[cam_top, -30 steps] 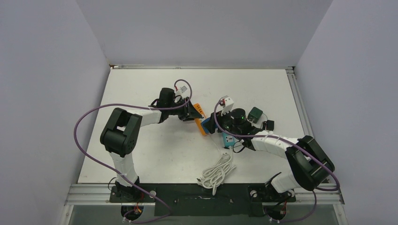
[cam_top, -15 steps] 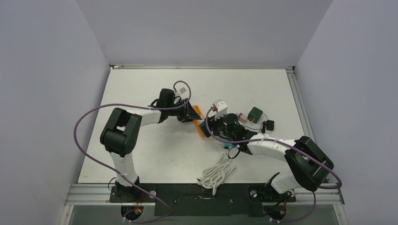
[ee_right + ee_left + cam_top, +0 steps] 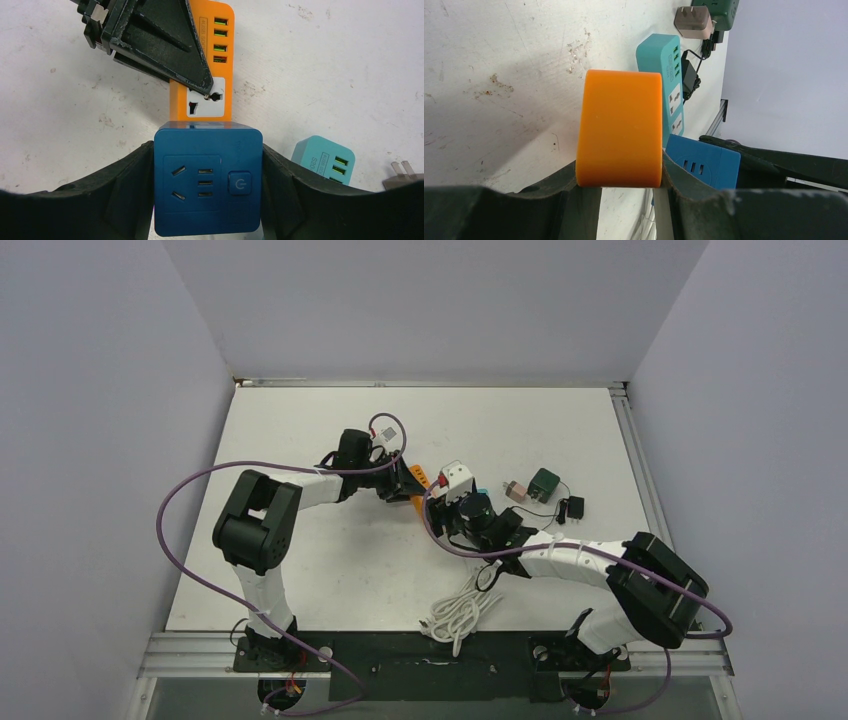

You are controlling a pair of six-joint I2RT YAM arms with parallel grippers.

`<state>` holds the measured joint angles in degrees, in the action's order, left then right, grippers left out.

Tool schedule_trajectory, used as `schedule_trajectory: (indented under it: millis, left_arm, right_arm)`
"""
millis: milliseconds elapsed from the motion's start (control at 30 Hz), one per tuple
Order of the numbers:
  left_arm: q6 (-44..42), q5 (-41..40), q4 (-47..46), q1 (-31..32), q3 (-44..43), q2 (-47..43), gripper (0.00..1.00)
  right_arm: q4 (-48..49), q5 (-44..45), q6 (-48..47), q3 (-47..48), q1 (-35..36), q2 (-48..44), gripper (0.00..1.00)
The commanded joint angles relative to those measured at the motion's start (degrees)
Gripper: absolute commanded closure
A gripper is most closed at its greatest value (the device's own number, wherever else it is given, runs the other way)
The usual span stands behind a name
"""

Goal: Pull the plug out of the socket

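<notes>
The left gripper holds the orange power strip tight, so the right gripper will move the blue plug away past the teal power strip and then down near the brown plug.
The orange power strip (image 3: 621, 127) is clamped at one end between my left gripper (image 3: 621, 172) fingers; it also shows in the top view (image 3: 421, 478) and the right wrist view (image 3: 220, 30). The blue cube plug (image 3: 207, 180) sits tight against the strip's white outlet face, at the end away from the USB ports. My right gripper (image 3: 207, 165) is shut on the plug's two sides. The plug shows to the right of the strip in the left wrist view (image 3: 704, 162). In the top view both grippers meet mid-table, left (image 3: 408, 487) and right (image 3: 445, 512), and the plug is mostly hidden.
A teal power strip (image 3: 322, 157) lies just right of the plug. A brown plug (image 3: 515, 490), a green cube (image 3: 545, 482) and a small black block (image 3: 574, 508) on a thin wire lie further right. A white coiled cable (image 3: 462, 607) lies near the front.
My right gripper has moved slightly left and still grips the blue plug. The left gripper still holds the orange strip in about the same place.
</notes>
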<state>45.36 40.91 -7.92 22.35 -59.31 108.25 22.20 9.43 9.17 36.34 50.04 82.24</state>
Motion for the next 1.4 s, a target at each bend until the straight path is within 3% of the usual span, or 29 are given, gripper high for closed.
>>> schedule_trajectory:
  millis: [0,200,333,567,700,1000,1133,1367]
  left_arm:
    - [-1.0,-0.5,0.0,-0.2,-1.8,-0.1,1.00]
    - [-2.2,-0.7,1.6,0.1,-2.7,0.0,1.00]
    - [-2.9,-1.1,2.0,0.3,-2.8,-0.5,1.00]
    - [-3.0,-1.3,2.2,0.4,-2.9,-0.3,1.00]
    - [-4.4,-2.9,5.8,0.5,-4.1,0.4,1.00]
    - [-6.9,-5.1,13.1,0.5,-6.9,2.8,0.66]
    - [-7.6,-6.1,14.4,0.5,-7.4,3.3,0.54]
    - [-8.5,-6.9,16.3,0.4,-8.4,4.0,0.44]
  right_arm:
    - [3.6,-1.6,-0.5,2.4,-0.2,-2.1,0.95]
    - [7.0,-15.7,5.7,0.1,-8.2,-3.4,0.95]
    - [8.7,-20.5,8.1,-1.0,-12.2,-3.9,0.95]
    - [8.4,-19.8,8.6,-1.2,-12.7,-4.8,0.95]
    - [6.1,-13.3,9.8,-1.5,-12.8,-7.6,0.95]
    - [-7.4,11.1,18.1,-5.2,-21.1,-16.6,0.95]
    - [-10.0,11.8,20.8,-8.6,-27.8,-20.6,0.92]
    - [-11.9,7.5,22.6,-11.0,-34.7,-19.7,0.87]
